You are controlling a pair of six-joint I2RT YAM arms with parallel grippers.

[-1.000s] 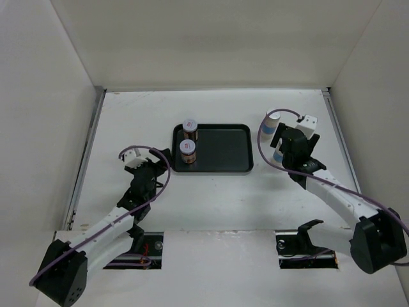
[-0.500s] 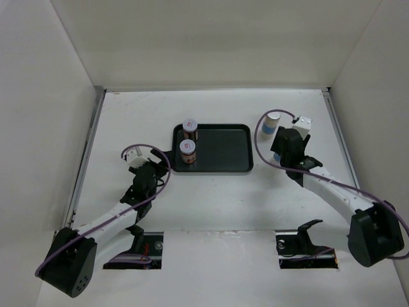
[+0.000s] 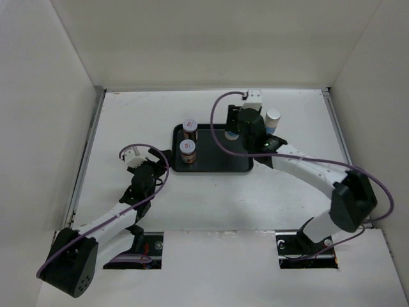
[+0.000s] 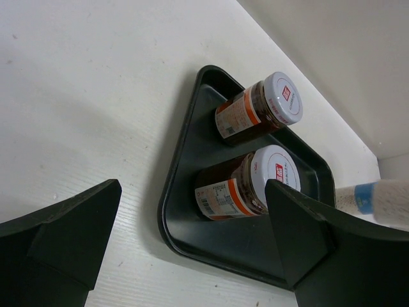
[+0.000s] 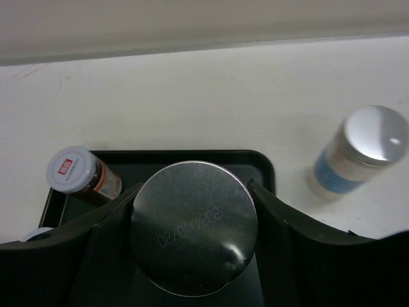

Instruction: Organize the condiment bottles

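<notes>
Bare tray (image 5: 133,173) beside the far brown jar lies below my right gripper, left in the top view. My right gripper shifts that way next, lowers and releases.
Two short brown jars with white red-marked lids (image 3: 189,128) (image 3: 187,151) stand at the left end of the black tray (image 3: 220,167); the left wrist view shows them as well (image 4: 259,110) (image 4: 246,184). My right gripper (image 3: 238,125) hangs over the tray's far right part, shut on a pale bottle whose silvery cap (image 5: 193,227) fills the space between its fingers. A second pale bottle with a blue band (image 3: 273,119) (image 5: 358,150) stands on the table right of the tray. My left gripper (image 3: 144,160) (image 4: 192,211) is open above the table left of the tray, holding nothing.
White walls enclose the table on the left, back and right. The tray's rim (image 5: 192,155) lies just beyond the held bottle. The far brown jar (image 5: 80,173) shows to the left in the right wrist view.
My right gripper shut on a pale bottle right of the tray and swung it left, over the tray's far right part. The other pale bottle stayed. The left arm barely moved.
</notes>
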